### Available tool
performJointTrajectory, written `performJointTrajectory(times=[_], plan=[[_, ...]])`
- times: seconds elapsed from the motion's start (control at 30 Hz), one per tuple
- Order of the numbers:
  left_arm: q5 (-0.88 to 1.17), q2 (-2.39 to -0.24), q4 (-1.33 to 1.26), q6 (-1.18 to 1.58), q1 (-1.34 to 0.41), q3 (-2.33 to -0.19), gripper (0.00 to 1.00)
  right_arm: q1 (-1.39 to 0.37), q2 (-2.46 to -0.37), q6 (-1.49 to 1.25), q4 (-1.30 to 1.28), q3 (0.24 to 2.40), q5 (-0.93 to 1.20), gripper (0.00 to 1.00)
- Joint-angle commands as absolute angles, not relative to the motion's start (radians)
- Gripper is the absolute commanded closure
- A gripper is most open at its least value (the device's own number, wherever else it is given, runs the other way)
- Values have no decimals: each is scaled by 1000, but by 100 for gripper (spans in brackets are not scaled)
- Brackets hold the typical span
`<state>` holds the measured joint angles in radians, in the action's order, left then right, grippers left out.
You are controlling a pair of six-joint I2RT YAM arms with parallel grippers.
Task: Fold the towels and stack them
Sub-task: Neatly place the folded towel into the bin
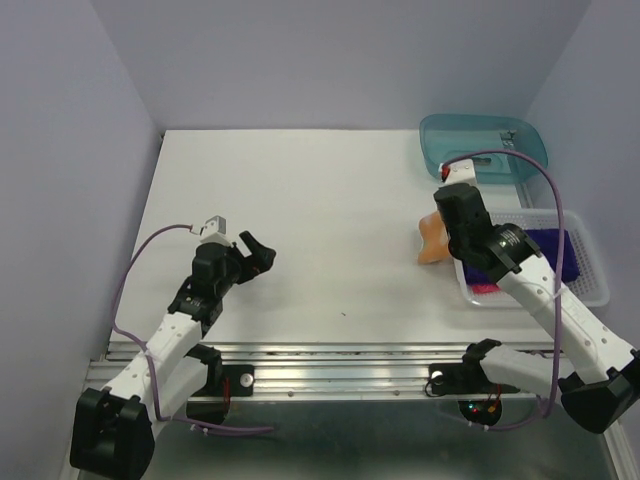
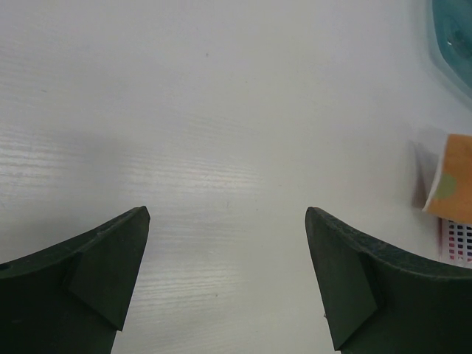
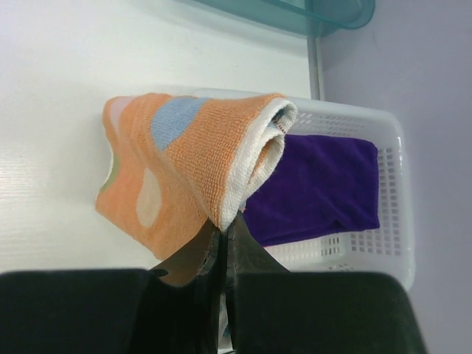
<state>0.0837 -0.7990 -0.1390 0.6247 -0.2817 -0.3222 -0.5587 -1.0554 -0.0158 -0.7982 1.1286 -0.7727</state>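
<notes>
I will next move my right gripper across and down to release the orange towel on the dark purple towel, below and to its right in the top view.
The orange towel with pale blue and white dots hangs bunched from my right gripper, which is shut on its white-edged fold. From above, the orange towel hangs over the table just left of the white basket, under my right gripper. A dark purple towel lies in the basket. A strip of pink-red towel shows in the basket beside the right arm. My left gripper is open over bare table at the near left, nothing between its fingers.
A teal plastic bin sits at the back right behind the basket. The lilac walls close in the table on the left, back and right. In the left wrist view the orange towel and the teal bin show at the right edge.
</notes>
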Motion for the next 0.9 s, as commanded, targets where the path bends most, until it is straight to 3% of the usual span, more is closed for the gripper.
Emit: performJointTrajectory(times=[0.0,0.27,0.87], plan=[[109,-816,-193,597,-287,-327,1,-546,-1055,-46,-914,1233,-859,99],[112,-842,-199,589,-287,-331,1,-447,-1072,-11,-931,1259,-851,99],[106,-845,-193,577,-287,-337,1,165,-1233,278,-686,1206,-434,99]])
